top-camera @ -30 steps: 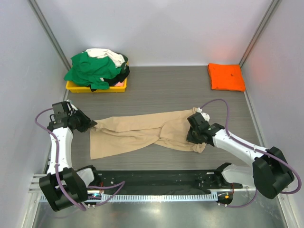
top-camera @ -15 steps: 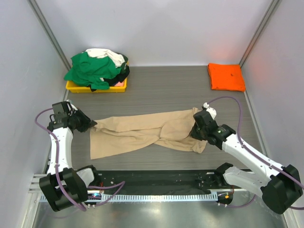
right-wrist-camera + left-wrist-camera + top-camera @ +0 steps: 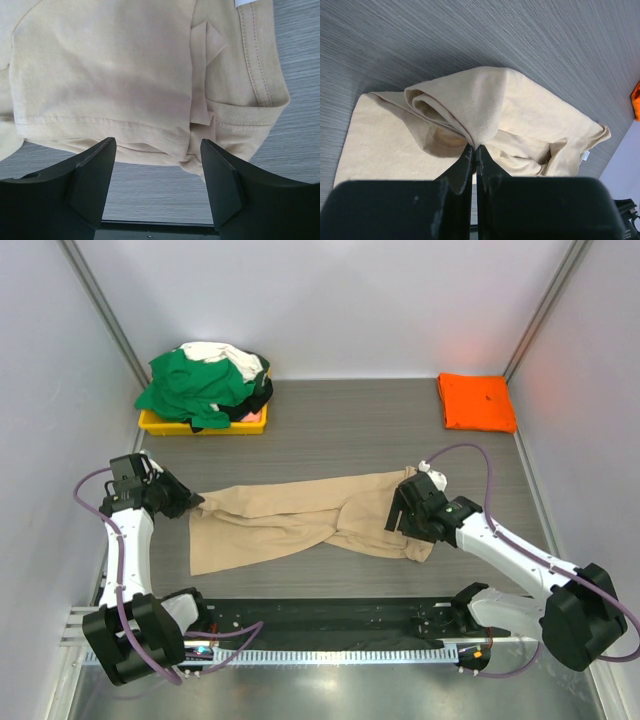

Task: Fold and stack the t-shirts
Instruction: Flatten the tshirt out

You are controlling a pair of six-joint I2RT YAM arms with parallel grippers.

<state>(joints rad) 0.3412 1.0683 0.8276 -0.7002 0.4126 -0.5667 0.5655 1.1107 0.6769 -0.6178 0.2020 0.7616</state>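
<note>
The stitched hem of the bunched fold lies below, in line with my right gripper's open fingers, so I will next move the gripper down onto the hem's corner (image 3: 398, 535) (image 3: 172, 140) and close it.
A tan t-shirt (image 3: 300, 520) lies crumpled and stretched lengthwise across the middle of the table. My left gripper (image 3: 193, 502) is shut on a bunched fold at the shirt's left end; the left wrist view shows the cloth (image 3: 485, 100) pinched at the fingertips (image 3: 475, 146). My right gripper (image 3: 403, 525) hovers over the shirt's right end with its jaws wide apart. In the right wrist view the stitched hem (image 3: 125, 90) lies just beyond the open gripper (image 3: 157, 142), with nothing between the fingers. A folded orange t-shirt (image 3: 477, 401) rests at the back right.
A yellow tray (image 3: 203, 426) at the back left holds a heap of green, white and black shirts (image 3: 198, 380). Grey walls close in the table on three sides. A black rail (image 3: 330, 618) runs along the near edge between the arm bases.
My right gripper has opened and let go of the tan shirt's right end, shifting slightly left above it. The left gripper has kept its hold and has not moved.
</note>
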